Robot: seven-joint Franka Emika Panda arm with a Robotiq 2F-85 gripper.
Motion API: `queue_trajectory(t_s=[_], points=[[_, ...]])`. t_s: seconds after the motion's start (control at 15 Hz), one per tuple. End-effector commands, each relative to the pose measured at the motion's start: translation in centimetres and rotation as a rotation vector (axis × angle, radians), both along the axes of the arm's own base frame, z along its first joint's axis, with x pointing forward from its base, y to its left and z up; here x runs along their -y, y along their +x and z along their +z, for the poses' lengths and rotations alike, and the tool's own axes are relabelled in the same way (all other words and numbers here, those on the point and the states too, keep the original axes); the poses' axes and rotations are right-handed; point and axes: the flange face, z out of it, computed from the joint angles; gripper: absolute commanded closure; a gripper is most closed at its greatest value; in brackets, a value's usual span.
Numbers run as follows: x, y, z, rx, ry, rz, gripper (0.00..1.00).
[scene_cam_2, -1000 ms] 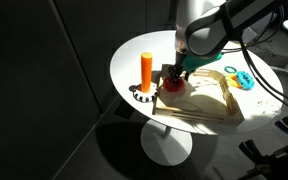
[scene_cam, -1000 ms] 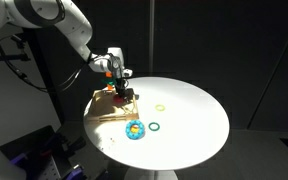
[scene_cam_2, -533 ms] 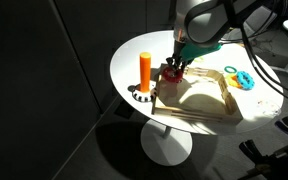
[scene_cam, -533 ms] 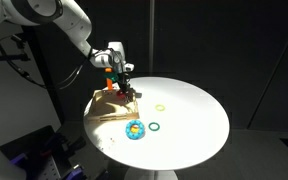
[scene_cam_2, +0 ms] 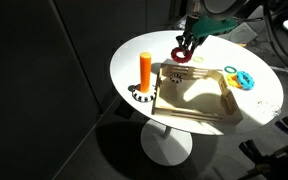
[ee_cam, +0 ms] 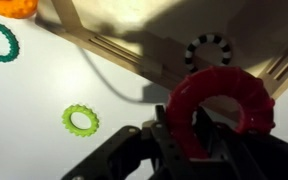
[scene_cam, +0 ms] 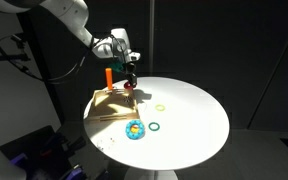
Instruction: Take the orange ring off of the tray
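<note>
My gripper will next move the ring to the left in the wrist view and down to the bare tabletop [scene_cam: 146,117] beside the dark green ring, because that spot is off the tray [scene_cam: 106,108].
My gripper [scene_cam: 130,79] is shut on the red ring [scene_cam: 131,87] and holds it in the air above the far edge of the tray [scene_cam: 106,108]. In an exterior view the ring [scene_cam_2: 182,54] hangs under the gripper [scene_cam_2: 187,44], clear of the tan wooden tray [scene_cam_2: 196,112]. In the wrist view the red ring [ee_cam: 229,100] stands on edge between the dark fingers [ee_cam: 189,132], with the tray's wooden rails [ee_cam: 109,52] below. The upright orange peg [scene_cam_2: 146,70] stands at the tray's corner.
A dark green ring [scene_cam: 155,126], a pale-yellow ring [scene_cam: 160,107] and a blue-and-yellow toy [scene_cam: 135,130] lie on the round white table [scene_cam: 199,125]. A black-and-white ring [scene_cam_2: 142,96] circles the peg's foot. The table edge is close behind the tray.
The gripper has risen from the tray surface with the red ring in it and moved toward the tray's far edge. The other rings have not moved.
</note>
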Motion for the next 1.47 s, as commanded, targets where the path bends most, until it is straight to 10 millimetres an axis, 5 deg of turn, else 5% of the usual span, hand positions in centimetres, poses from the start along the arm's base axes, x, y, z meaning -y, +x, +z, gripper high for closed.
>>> queue_trajectory(t_s=[0.0,0.4,0.8,0.87,1.0,1.27,1.4], points=[[4.4,-1.6,0.6,-0.019,-0.051,-0.091,0.90],[11.9,-4.2,-1.2,-0.074,-0.120,-0.239,0.90],[15.6,-6.3,-2.6,-0.129,-0.148,-0.339,0.87],[15.9,-6.5,-2.7,-0.139,-0.149,-0.348,0.43],[16.1,-6.9,-3.0,-0.157,-0.151,-0.359,0.35],[15.9,-7.3,-3.0,-0.179,-0.145,-0.362,0.03],[15.4,-7.4,-2.8,-0.190,-0.124,-0.350,0.00]])
